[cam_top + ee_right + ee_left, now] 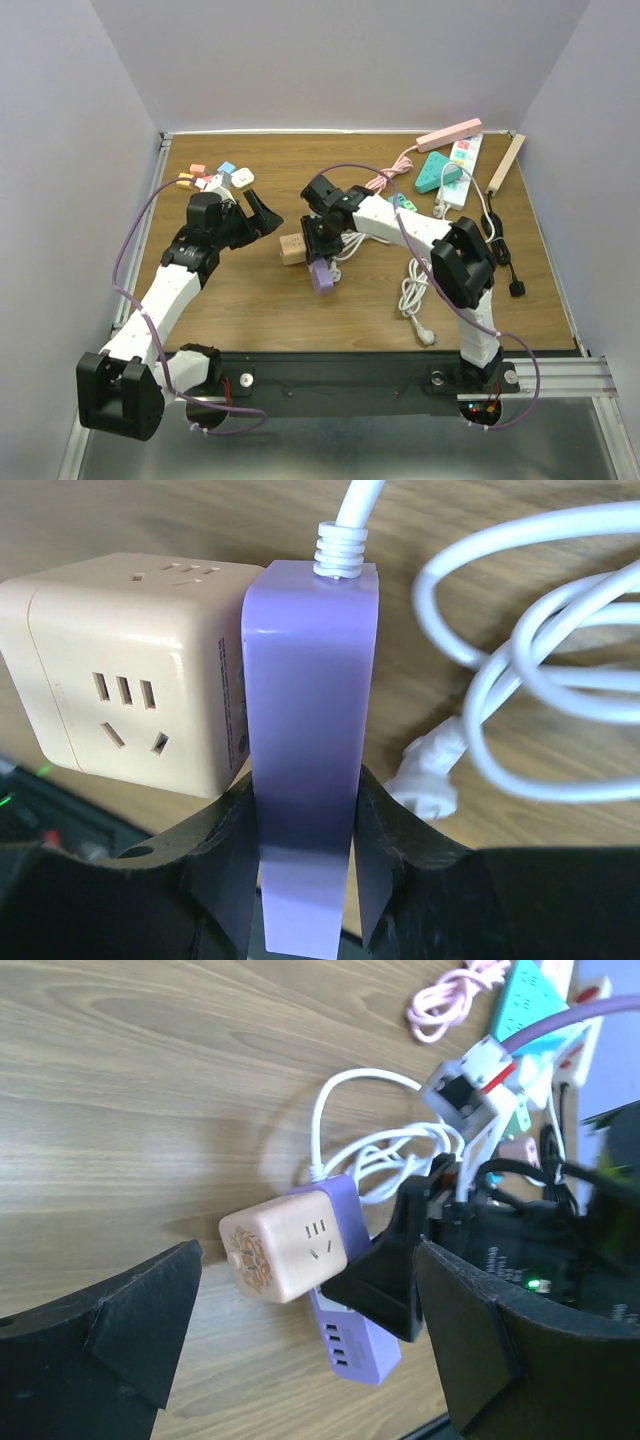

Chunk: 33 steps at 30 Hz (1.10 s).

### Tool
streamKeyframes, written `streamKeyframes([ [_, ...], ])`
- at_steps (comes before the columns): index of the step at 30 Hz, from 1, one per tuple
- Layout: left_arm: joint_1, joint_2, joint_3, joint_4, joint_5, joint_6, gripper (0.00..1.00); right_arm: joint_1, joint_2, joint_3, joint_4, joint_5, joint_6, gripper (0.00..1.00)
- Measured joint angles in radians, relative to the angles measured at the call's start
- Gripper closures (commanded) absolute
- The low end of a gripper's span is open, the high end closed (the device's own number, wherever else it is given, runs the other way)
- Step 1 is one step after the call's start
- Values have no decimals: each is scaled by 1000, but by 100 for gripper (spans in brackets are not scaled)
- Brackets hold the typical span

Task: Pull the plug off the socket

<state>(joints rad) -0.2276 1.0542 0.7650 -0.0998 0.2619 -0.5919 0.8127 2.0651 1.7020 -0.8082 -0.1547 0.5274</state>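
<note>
My left gripper needs to move toward the purple power strip (321, 275) next, with its open fingers going around the sides of the beige cube adapter, because there is still a gap between them and the cube adapter.
A beige cube adapter (292, 248) sits plugged into the side of a purple power strip (321, 275) with a white cable, at the table's middle. My right gripper (318, 248) is shut on the purple strip; in the right wrist view its fingers clamp the strip (310, 730) on both flat sides, with the cube (140, 670) to the left. My left gripper (262, 218) is open and empty, just left of the cube. In the left wrist view the cube (285, 1250) lies between its spread fingers (150, 1310) without touching them, and the strip (360, 1340) shows below.
Coiled white cable (415, 290) and its white plug (430, 780) lie right of the strip. Small adapters (215, 178) are at back left. A pink strip (450, 133), white strip (465, 170), teal adapter (437, 172), beige power strip (505, 163) and black cable (505, 255) are at right.
</note>
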Motion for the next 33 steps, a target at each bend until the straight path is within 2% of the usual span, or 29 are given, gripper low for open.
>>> streamKeyframes([
  [10, 33, -2, -72, 157, 207, -72, 1, -9, -155, 0, 48, -150, 32, 100],
  [20, 40, 6, -102, 280, 261, -144, 1, -24, -161, -29, 80, -213, 61, 100],
  [33, 40, -11, -120, 233, 200, -185, 1, -60, -222, -62, 142, -222, 101, 99],
])
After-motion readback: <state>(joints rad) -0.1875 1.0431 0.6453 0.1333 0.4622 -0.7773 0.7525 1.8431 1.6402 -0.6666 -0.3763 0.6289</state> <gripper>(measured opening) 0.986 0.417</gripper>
